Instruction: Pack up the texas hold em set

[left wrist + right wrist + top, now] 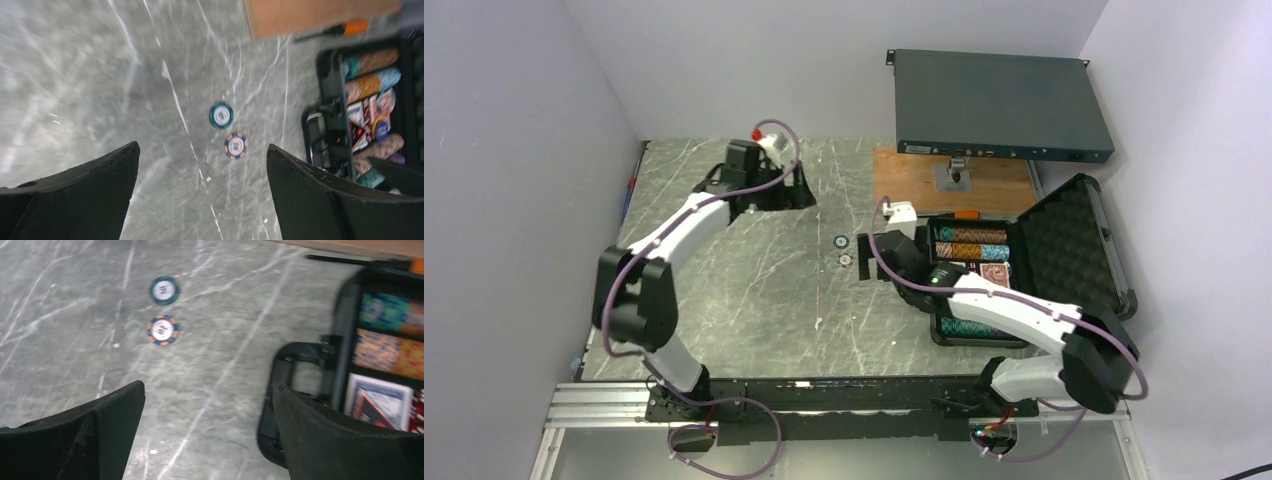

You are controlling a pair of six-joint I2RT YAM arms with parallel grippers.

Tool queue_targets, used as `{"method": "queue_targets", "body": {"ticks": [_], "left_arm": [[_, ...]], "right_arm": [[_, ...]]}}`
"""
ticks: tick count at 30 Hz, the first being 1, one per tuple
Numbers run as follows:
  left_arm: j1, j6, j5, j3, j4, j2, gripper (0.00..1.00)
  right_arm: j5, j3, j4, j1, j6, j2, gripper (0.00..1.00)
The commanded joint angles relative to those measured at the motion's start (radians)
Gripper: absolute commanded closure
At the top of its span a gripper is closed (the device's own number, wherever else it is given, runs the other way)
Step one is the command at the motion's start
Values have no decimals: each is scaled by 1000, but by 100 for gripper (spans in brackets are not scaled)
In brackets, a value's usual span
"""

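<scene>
My left gripper will next go to the right in the top view and down around the orange-and-blue chip [845,260], because it lies loose outside the open case [1084,235].
The black foam-lined case [1084,235] lies open at the right, with rows of striped chips [971,243] and card decks [995,275] inside. Two loose chips lie on the table left of it: a teal one [841,240] and an orange-and-blue one [845,260]. Both show in the left wrist view [221,114] [235,145] and the right wrist view [164,290] [162,330]. My right gripper [865,260] is open and empty, held well above the table near the case handle [295,385], just right of the chips. My left gripper [759,200] is open and empty at the back left, well away from the chips.
A dark rack-mount box [999,105] stands at the back on a wooden board [924,180]. An orange-handled screwdriver [345,27] lies between the board and the case. Walls close in on the left, back and right.
</scene>
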Motion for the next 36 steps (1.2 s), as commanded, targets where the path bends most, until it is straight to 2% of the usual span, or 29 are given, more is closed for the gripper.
{"method": "queue_targets", "body": {"ticks": [1,5,9,11,14,19,22,27,33,36], "left_arm": [[-122,16,-46,93,-187,96,4],[-237,-3,-186,88,-187,146,6],[-316,-75,-282,106,-193,228,10],[-355,-122,-354,146,-221,278,11],[-411,-166,-470,232,-262,358,18],[-426,-298,-491,329,-325,454,30],[-445,-343,-535,355,-377,484,29],[-468,-370,-554,329,-357,495,30],[-468,-391,-542,356,-380,535,36],[-476,-393,-543,361,-392,545,43]], "right_arm": [[223,-71,-136,-10,88,-139,0],[291,-133,-189,-19,165,-289,0],[294,-177,-178,-29,138,-409,0],[276,-197,-160,-32,110,-435,0],[258,-222,-134,-33,94,-448,0],[246,-224,-140,-35,76,-443,0],[249,-241,-132,-35,60,-457,0],[236,-274,-109,-42,49,-486,0],[221,-278,-106,-45,39,-484,0],[214,-286,-96,-48,44,-483,0]]}}
